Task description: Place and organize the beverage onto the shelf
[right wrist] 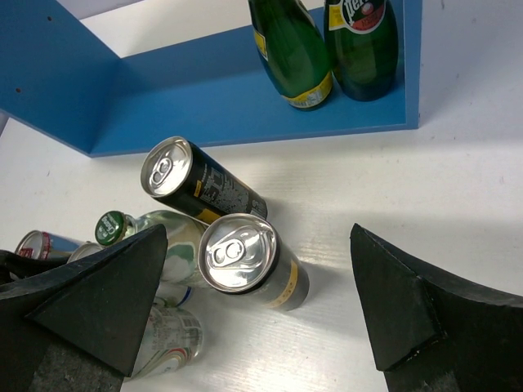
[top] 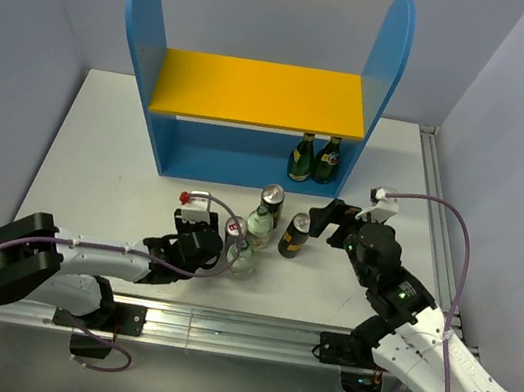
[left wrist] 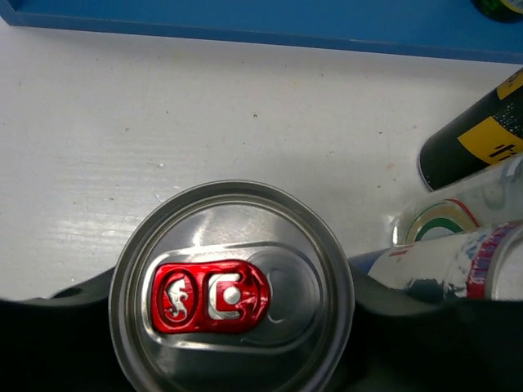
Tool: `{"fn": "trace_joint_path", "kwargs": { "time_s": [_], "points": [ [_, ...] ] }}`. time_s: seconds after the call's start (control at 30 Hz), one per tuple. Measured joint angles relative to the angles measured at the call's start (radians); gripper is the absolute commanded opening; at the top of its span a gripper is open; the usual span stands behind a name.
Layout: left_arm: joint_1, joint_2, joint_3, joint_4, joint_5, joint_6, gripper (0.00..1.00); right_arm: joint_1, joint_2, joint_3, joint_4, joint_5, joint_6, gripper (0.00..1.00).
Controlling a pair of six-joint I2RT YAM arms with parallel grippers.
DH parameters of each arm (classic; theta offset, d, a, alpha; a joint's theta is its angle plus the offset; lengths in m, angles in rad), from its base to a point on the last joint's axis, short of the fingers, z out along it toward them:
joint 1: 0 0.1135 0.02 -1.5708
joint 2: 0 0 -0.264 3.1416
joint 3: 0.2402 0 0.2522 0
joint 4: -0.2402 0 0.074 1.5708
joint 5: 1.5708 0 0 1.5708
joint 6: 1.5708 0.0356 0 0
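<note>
I need to move the can in my left gripper up, outward and onto the end of the shelf's upper board at the left (top: pixel 182 85) in the top view next. Then I should release the can, as that board is bare.
The shelf (top: pixel 260 94) stands at the back, with two green bottles (top: pixel 314 159) on its lower level at the right. My left gripper (top: pixel 220 247) sits around the blue-and-silver can (left wrist: pixel 231 290), which has a red tab. Its dark fingers (left wrist: pixel 384 302) press both sides of the can. My right gripper (top: pixel 324 217) is wide open above a standing black-and-gold can (right wrist: pixel 245 257). A second black-and-gold can (right wrist: pixel 200 184) stands behind it. Two clear bottles (top: pixel 259 224) (top: pixel 243 260) stand between the cans. No gold can is in view.
The drinks are packed close together in front of the shelf's lower level (right wrist: pixel 204 98). The yellow-orange upper board (top: pixel 260 94) is bare. An aluminium rail (top: pixel 219 326) runs along the table's near edge.
</note>
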Motion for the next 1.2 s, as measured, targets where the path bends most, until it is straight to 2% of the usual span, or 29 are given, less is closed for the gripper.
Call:
{"fn": "trace_joint_path", "kwargs": {
  "time_s": [0.1, 0.2, 0.37, 0.5, 0.63, 0.73, 0.83, 1.03, 1.2],
  "points": [
    [0.011, 0.011, 0.012, -0.006, 0.0, 0.01, 0.0, 0.0, 0.0, 0.0, 0.001, 0.0, 0.002, 1.0],
    [0.012, 0.021, 0.045, -0.066, 0.0, 0.007, 0.0, 0.0, 0.0, 0.0, 0.003, 0.0, 0.003, 1.0],
    [0.013, 0.01, 0.169, -0.264, -0.01, -0.008, 0.0, 0.0, 0.0, 0.0, 0.004, 0.0, 0.003, 1.0],
    [0.014, -0.052, 0.331, -0.409, -0.04, 0.028, 0.0, 0.0, -0.002, -0.003, 0.006, -0.001, 0.003, 1.0],
    [0.047, -0.102, 0.509, -0.448, -0.057, 0.116, 0.0, 0.0, -0.002, -0.01, 0.016, -0.002, 0.006, 1.0],
    [0.114, -0.111, 0.645, -0.444, -0.048, 0.203, 0.0, 0.0, -0.002, -0.014, 0.018, -0.003, 0.007, 1.0],
    [0.229, -0.08, 0.798, -0.471, -0.002, 0.277, 0.0, 0.0, -0.008, -0.014, 0.018, -0.003, 0.007, 1.0],
    [0.477, 0.081, 1.111, -0.491, 0.131, 0.37, 0.0, 0.0, -0.024, -0.017, 0.018, -0.003, 0.01, 1.0],
    [0.625, 0.257, 1.316, -0.547, 0.238, 0.402, 0.0, 0.0, -0.029, -0.018, 0.018, -0.003, 0.01, 1.0]
  ]
}}
